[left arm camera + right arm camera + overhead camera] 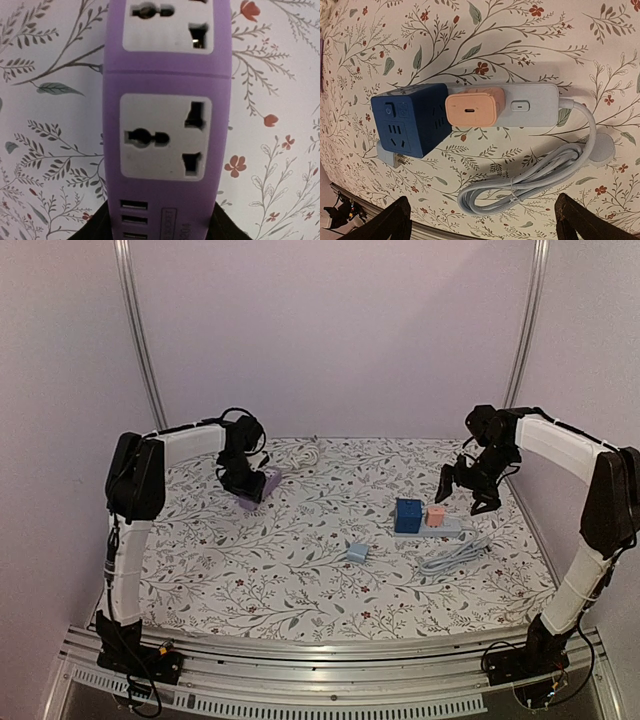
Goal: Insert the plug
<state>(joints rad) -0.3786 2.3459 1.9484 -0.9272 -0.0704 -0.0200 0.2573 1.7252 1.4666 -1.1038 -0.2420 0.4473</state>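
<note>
I should next bring the purple power strip (262, 483) in my left gripper back toward my base, onto the empty cloth (286, 586), and let go of it there, nearer the loose plug.
A purple power strip (262, 483) with white sockets lies at the back left; in the left wrist view (167, 145) it fills the middle. My left gripper (243, 478) is shut on its USB end, with a finger (95, 227) on each side. A small light-blue plug (357, 552) lies loose on the cloth mid-table; it shows beside the blue cube in the right wrist view (389, 154). My right gripper (465, 490) hangs open and empty above a grey power strip (450, 524), its fingertips (395, 217) wide apart.
The grey strip (530, 105) carries a blue cube adapter (407, 515) (410, 120) and a pink charger (436, 515) (470, 107). Its coiled grey cable (455, 558) (530, 180) lies in front. A white cord (310, 452) lies at the back wall.
</note>
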